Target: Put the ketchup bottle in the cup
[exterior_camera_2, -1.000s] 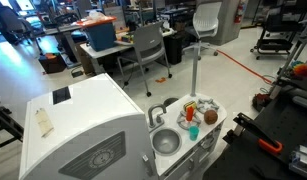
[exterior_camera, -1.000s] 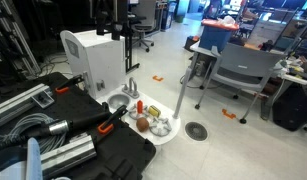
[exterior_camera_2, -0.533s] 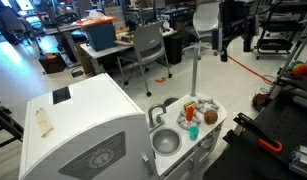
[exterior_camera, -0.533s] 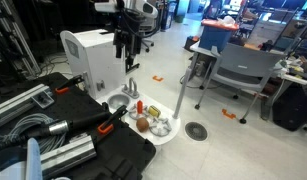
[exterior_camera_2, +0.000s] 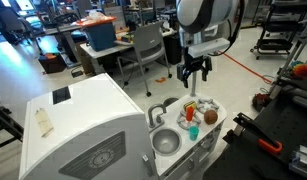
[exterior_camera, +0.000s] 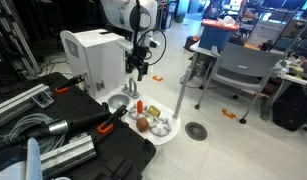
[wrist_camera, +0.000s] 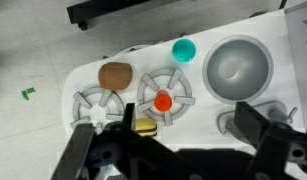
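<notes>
My open gripper moves down next onto the red top of the ketchup bottle [exterior_camera_2: 190,110] [wrist_camera: 163,101], fingers on either side, as it stands upright well below on the burner.
The ketchup bottle [wrist_camera: 163,101] is small and red. It stands upright on the middle burner of a white toy stove top [wrist_camera: 198,95] and shows in both exterior views [exterior_camera: 139,106] [exterior_camera_2: 190,109]. My gripper [wrist_camera: 178,135] is open and empty. It hangs well above the stove top in both exterior views [exterior_camera: 136,68] [exterior_camera_2: 193,75], roughly over the bottle. The white cup is not clearly visible. A pale round shape [exterior_camera: 161,127] at the stove's end may be it. In the wrist view, a white patch by my left finger [wrist_camera: 93,150] cannot be identified.
A brown round item [wrist_camera: 115,75], a teal piece [wrist_camera: 183,49], a small yellow item [wrist_camera: 145,126] and a grey sink bowl [wrist_camera: 238,65] share the toy counter. A white cabinet [exterior_camera: 91,55] stands beside it. Black cases [exterior_camera: 83,130], chairs and desks surround it.
The arm has come down from the top of both exterior views, and the gripper now hangs lower and closer over the toy stove. The objects have not moved.
</notes>
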You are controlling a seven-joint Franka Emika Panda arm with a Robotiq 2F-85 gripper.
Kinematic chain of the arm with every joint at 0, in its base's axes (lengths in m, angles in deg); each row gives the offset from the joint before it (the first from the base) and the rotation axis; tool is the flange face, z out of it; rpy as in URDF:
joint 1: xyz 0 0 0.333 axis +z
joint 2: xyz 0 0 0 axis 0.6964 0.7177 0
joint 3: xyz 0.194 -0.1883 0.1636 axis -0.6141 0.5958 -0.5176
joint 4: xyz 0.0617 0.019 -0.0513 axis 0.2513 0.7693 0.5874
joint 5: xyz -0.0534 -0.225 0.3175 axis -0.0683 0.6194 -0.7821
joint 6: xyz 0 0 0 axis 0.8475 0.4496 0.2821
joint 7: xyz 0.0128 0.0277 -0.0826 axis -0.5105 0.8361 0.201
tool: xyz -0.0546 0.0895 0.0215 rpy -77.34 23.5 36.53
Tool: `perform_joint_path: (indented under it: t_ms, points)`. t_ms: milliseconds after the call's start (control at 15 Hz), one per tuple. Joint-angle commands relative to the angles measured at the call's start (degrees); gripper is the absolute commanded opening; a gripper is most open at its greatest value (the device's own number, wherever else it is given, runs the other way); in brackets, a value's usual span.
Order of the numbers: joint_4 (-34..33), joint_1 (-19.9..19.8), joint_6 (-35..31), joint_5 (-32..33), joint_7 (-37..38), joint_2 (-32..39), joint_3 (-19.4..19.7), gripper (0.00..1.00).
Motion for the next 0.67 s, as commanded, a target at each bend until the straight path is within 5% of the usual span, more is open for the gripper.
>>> perform_joint_path:
  t_ms: [0, 600]
  points:
    - [-10.8, 2.4, -1.2, -0.6, -0.7, 10.5, 2.6, 1.0]
    - [-26.1, 3.8, -0.5, 0.0, 0.2, 27.1, 6.8, 1.0]
